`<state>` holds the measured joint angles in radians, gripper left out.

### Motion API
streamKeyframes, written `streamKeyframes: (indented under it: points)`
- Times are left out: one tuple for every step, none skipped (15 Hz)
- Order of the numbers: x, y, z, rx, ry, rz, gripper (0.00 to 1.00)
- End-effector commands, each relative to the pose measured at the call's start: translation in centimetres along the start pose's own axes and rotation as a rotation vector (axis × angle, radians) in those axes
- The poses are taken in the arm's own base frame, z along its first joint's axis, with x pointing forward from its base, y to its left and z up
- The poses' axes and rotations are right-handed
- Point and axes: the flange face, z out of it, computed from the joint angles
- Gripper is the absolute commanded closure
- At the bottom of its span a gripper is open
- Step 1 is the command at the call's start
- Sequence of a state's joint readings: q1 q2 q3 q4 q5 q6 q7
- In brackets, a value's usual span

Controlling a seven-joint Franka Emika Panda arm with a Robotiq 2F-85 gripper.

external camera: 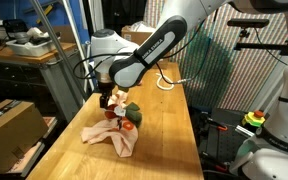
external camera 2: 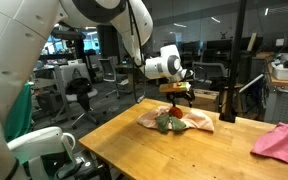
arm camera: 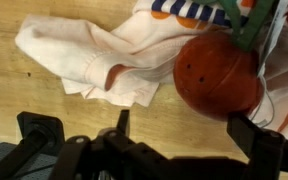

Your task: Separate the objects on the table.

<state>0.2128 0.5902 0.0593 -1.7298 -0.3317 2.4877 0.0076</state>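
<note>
The red-orange item sits toward one fingertip. My gripper will first shift to the right in the wrist view, so that it gets its round end point(arm camera: 218, 77) between both fingers.
On the light wooden table point(external camera: 169, 135) the objects lie in one pile. A cream-beige cloth point(external camera: 112, 138) point(external camera 2: 196, 122) point(arm camera: 84, 50) spreads under a round red-orange item point(external camera: 129, 125) point(external camera 2: 177, 126) point(arm camera: 219, 75) with a dark green piece point(external camera: 133, 110) point(external camera 2: 164, 122) beside it. The wrist view shows a patterned white piece point(arm camera: 189, 12) at the top edge. A white rope loop point(external camera: 166, 85) lies farther back. A pink cloth point(external camera 2: 282, 140) lies apart. My gripper point(external camera: 109, 98) point(external camera 2: 174, 95) point(arm camera: 149, 130) hovers just over the pile, open, with bare wood between its fingers.
A big brown cardboard box point(external camera: 9, 125) stands raised on a support beside the table. A cluttered bench point(external camera: 24, 48) is behind it. The white base of my arm and green mesh point(external camera: 209, 65) stand on the other side. The table's edge point(external camera 2: 114, 150) is near the pile.
</note>
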Motion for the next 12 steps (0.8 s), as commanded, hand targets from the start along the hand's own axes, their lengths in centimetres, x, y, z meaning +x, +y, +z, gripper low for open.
streamKeyframes:
  points:
    - [0.6, -0.3, -0.5, 0.037, -0.035, 0.028, 0.00]
    - [0.3, -2.0, -0.4, 0.055, -0.048, 0.033, 0.00]
    - [0.4, -2.7, -0.6, 0.089, -0.056, 0.035, 0.00]
    - [0.4, -3.3, -0.8, 0.113, -0.060, 0.040, 0.00]
    - [0.5, -4.2, -1.0, 0.140, -0.061, 0.048, 0.00]
    - [0.6, -4.8, -1.3, 0.167, -0.060, 0.053, 0.00]
    - [0.7, -5.4, -1.4, 0.190, -0.058, 0.060, 0.00]
    - [0.7, -5.9, -1.4, 0.204, -0.062, 0.068, 0.00]
    - [0.7, -6.2, -1.3, 0.209, -0.062, 0.071, 0.00]
    - [0.6, -6.3, -1.2, 0.209, -0.062, 0.073, 0.00]
    - [0.5, -6.3, -1.1, 0.204, -0.062, 0.072, 0.00]
    - [0.4, -6.2, -1.0, 0.195, -0.064, 0.067, 0.00]
